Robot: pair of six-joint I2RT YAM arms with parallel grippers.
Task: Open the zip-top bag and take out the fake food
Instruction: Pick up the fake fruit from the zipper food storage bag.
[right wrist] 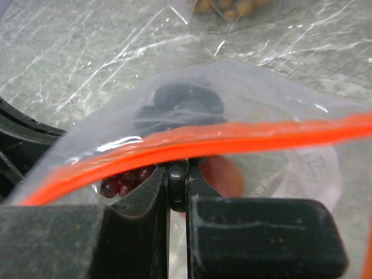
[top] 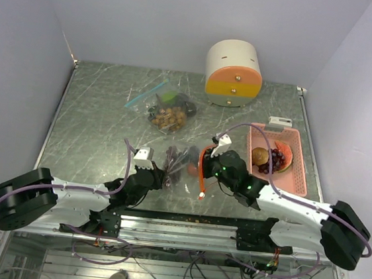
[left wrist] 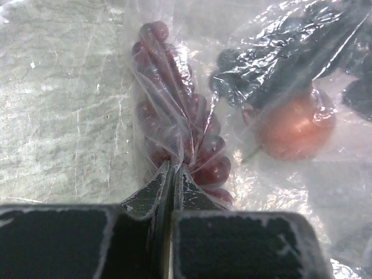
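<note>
My right gripper will lift up and across next, to its right in the top view, and release over the pink basket already holding fruit.
A clear zip-top bag point(top: 185, 161) with an orange zip strip point(right wrist: 232, 136) lies at the near middle of the table. It holds a dark purple grape bunch point(left wrist: 174, 116), a reddish-orange round fruit point(left wrist: 293, 125) and a black bunch point(right wrist: 180, 104). My left gripper point(left wrist: 174, 165) is shut on a pinch of the bag's plastic right over the purple grapes; it also shows in the top view point(top: 162, 176). My right gripper point(right wrist: 177, 171) is shut on a small black rounded piece just under the zip strip; it also shows in the top view point(top: 212, 161). Whether plastic lies between is unclear.
A second bag with a blue zip point(top: 166, 111) lies farther back, holding a tan-brown grape bunch point(top: 169, 118) and a green piece. A pink basket point(top: 299, 181) with fruit stands at the right. A cream and orange round container point(top: 233, 71) stands at the back.
</note>
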